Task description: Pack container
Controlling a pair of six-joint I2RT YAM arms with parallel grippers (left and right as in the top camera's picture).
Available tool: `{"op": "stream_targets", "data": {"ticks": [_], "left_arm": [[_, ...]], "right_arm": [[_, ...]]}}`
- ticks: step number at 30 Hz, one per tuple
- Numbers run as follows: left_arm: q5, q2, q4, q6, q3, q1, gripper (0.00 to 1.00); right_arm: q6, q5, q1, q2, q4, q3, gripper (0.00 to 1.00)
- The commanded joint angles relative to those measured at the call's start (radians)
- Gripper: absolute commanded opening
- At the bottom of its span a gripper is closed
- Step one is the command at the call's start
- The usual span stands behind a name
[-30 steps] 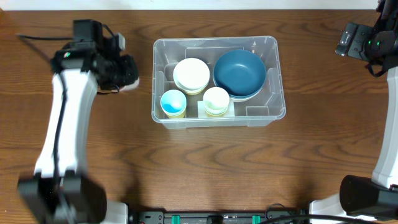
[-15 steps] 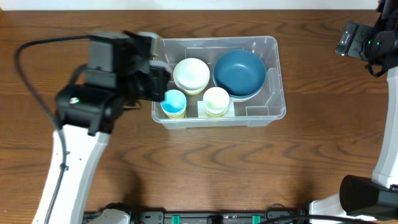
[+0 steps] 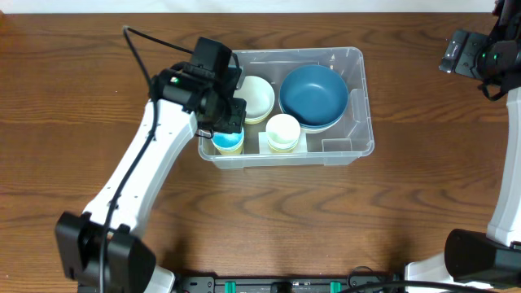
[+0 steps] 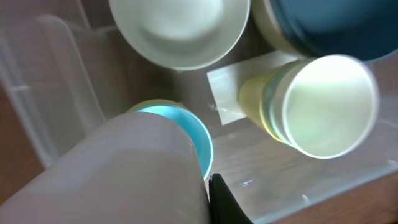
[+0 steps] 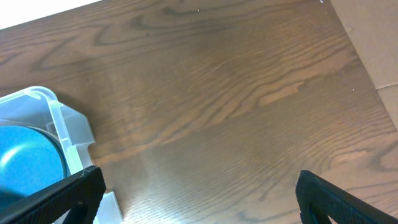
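Note:
My left gripper lowers the pale object into the light blue cup's opening next and releases it, since that cup's rim faces up just below.
The clear container stands mid-table, holding a dark blue bowl, a white bowl, a stack of cream cups and a light blue cup. My left gripper hovers over the container's left end, above the blue cup. It is shut on a pale blurred object, apparently a cup, which fills the left wrist view's lower left. My right gripper hangs open and empty at the far right, with the container's corner beside it.
Bare wooden tabletop surrounds the container. In the left wrist view the white bowl and cream cups lie just ahead. The table's right edge shows in the right wrist view.
My left arm has swung from the table's left side rightward, carrying the pale object to above the container's left end. The right arm has stayed still.

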State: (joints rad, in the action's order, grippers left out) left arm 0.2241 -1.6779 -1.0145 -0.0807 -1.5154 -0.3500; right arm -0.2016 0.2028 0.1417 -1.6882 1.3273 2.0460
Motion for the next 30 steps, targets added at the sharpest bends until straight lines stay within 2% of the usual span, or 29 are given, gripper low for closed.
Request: {"op": "stream_targets", "data": {"ticks": [1,17,19,22,23,26,30], "left_arm": [[-0.019,-0.041,-0.011,0.009,-0.007,-0.001,0.06],[0.011,-0.061,-0.07,-0.006,-0.007,-0.011,0.07],[0.011,-0.061,-0.07,-0.006,-0.007,-0.011,0.17],[0.011,-0.061,-0.07,-0.006,-0.007,-0.011,0.65],[0.011,-0.061,-0.07,-0.006,-0.007,-0.011,0.74],[0.011,-0.061,-0.07,-0.006,-0.007,-0.011,0.82],[0.011,-0.055,-0.076,-0.006,-0.011,-0.011,0.85]], "right_arm": [[-0.011,0.007,0.002,0.001,0.001,0.001,0.99],[-0.011,0.007,0.002,0.001,0.001,0.001,0.99],[-0.011,0.007,0.002,0.001,0.001,0.001,0.99],[-0.011,0.007,0.002,0.001,0.001,0.001,0.99],[-0.011,0.007,0.002,0.001,0.001,0.001,0.99],[-0.011,0.007,0.002,0.001,0.001,0.001,0.99],[-0.011,0.007,0.002,0.001,0.001,0.001,0.99]]}}
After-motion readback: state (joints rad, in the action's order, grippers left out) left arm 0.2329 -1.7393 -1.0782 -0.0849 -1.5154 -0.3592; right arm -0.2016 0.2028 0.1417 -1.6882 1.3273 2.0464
